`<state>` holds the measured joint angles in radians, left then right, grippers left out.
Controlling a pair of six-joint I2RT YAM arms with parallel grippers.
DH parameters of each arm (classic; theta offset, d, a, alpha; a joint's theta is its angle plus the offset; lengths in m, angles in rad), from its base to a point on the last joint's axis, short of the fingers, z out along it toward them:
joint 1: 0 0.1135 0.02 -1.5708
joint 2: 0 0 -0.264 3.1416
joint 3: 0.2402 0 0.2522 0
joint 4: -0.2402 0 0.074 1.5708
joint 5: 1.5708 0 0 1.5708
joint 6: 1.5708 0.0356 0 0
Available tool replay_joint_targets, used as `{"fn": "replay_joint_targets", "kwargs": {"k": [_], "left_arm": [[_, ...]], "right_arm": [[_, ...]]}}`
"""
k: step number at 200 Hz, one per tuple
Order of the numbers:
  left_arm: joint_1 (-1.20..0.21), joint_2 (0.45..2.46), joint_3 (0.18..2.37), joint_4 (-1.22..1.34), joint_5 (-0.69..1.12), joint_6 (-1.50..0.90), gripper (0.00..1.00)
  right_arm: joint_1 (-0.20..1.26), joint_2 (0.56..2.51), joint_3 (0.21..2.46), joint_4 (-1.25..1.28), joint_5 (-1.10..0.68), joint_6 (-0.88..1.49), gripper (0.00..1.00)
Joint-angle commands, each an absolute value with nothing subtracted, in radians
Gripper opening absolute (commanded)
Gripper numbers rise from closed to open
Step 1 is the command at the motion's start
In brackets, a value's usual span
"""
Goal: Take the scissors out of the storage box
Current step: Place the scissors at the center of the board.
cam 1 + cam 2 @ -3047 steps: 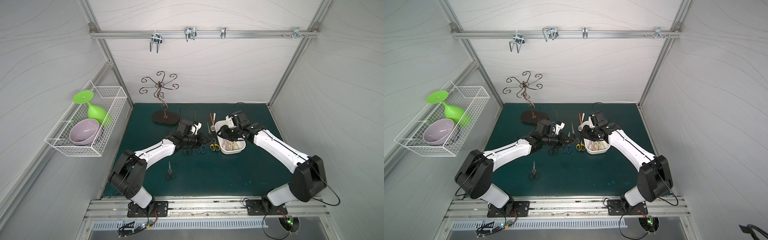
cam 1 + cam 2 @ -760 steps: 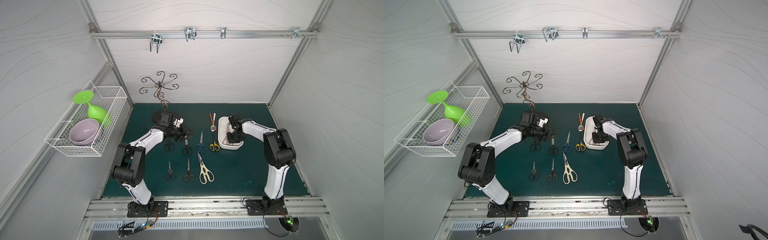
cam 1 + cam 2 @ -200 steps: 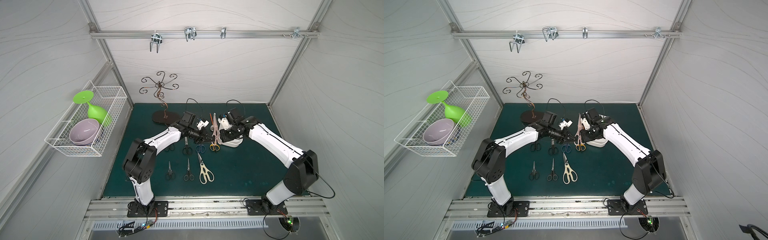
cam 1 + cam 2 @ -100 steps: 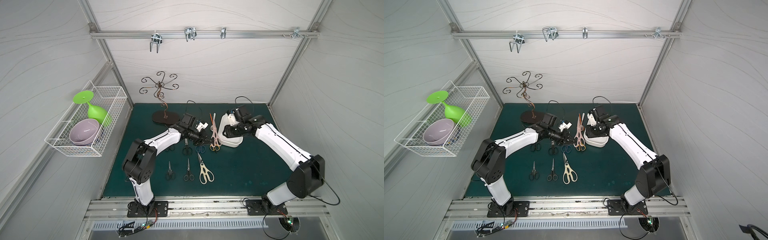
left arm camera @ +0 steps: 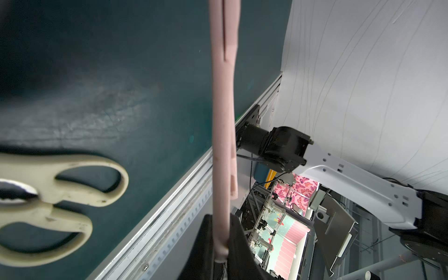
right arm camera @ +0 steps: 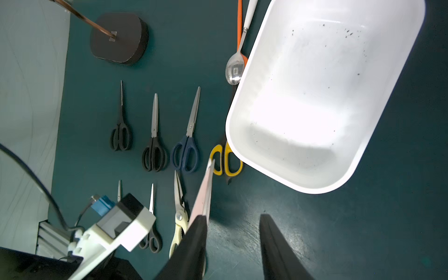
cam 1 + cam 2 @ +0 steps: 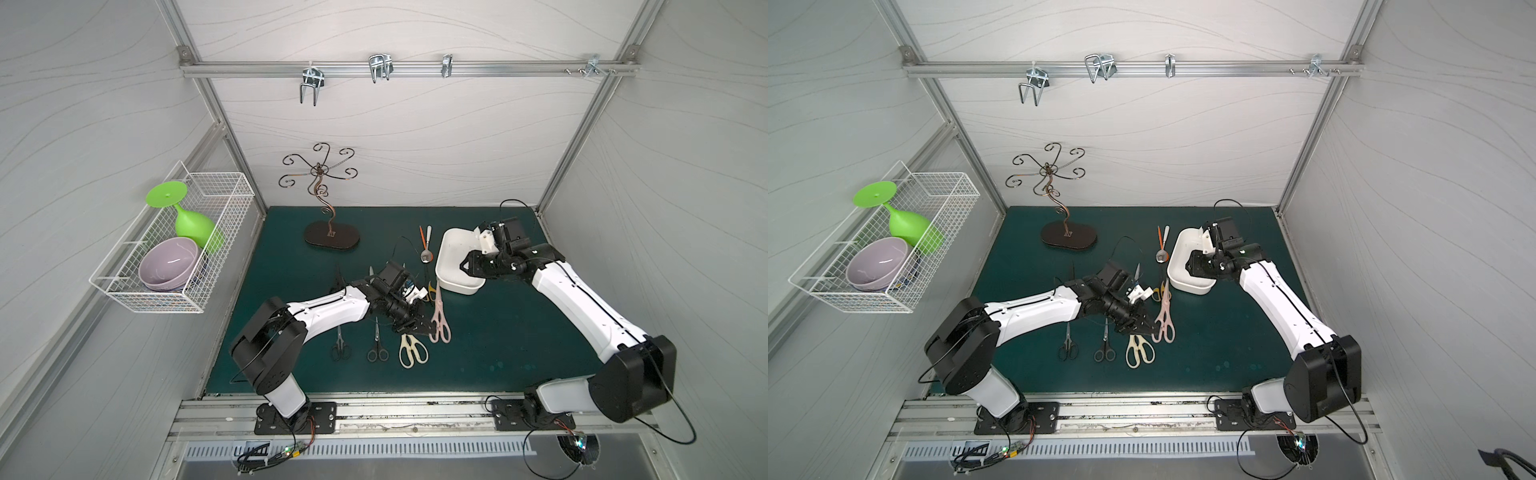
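Note:
My left gripper next needs to carry the pink scissors (image 7: 438,320) back and down onto the bare mat beside the cream scissors and release them there, because that spot is empty.
My left gripper (image 7: 427,330) (image 5: 221,244) is shut on the pink scissors (image 7: 438,320) (image 7: 1163,318) (image 5: 223,97), holding them low over the mat beside the cream scissors (image 7: 412,351) (image 5: 60,189). The white storage box (image 7: 451,266) (image 7: 1179,270) (image 6: 315,97) holds nothing. My right gripper (image 7: 464,266) (image 6: 234,244) hovers open over the box's front end, nothing between its fingers. Black, blue (image 6: 186,150) and yellow-handled scissors (image 6: 225,160) lie in rows on the mat left of the box. The left arm hides some of them in both top views.
A spoon (image 7: 427,254) (image 6: 234,70) and an orange stick (image 6: 239,21) lie behind the scissors, beside the box. A wire stand on a dark base (image 7: 331,241) stands at the back left. A wire basket (image 7: 174,249) with bowl and green glass hangs on the left wall.
My right gripper has opened, let go of the pink scissors and drawn back over the box. My left arm has carried the pink scissors toward the front, beside the cream pair.

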<state>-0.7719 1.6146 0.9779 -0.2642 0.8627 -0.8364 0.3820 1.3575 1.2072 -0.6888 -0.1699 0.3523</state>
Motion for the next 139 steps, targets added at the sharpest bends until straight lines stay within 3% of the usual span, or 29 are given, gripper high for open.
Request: {"fn": "replay_joint_targets", "kwargs": {"k": [1,139], "left_arm": [[-0.810,1.544,0.938,-0.250,0.798,-0.906,0.08],[-0.932,1.734,0.945,-0.027,0.744,-1.197,0.12]], "right_arm": [[0.384,1.282,1.180,-0.657,-0.218,0.380,0.41],[0.380,1.143,1.107,-0.673,-0.232,0.350,0.41]]}}
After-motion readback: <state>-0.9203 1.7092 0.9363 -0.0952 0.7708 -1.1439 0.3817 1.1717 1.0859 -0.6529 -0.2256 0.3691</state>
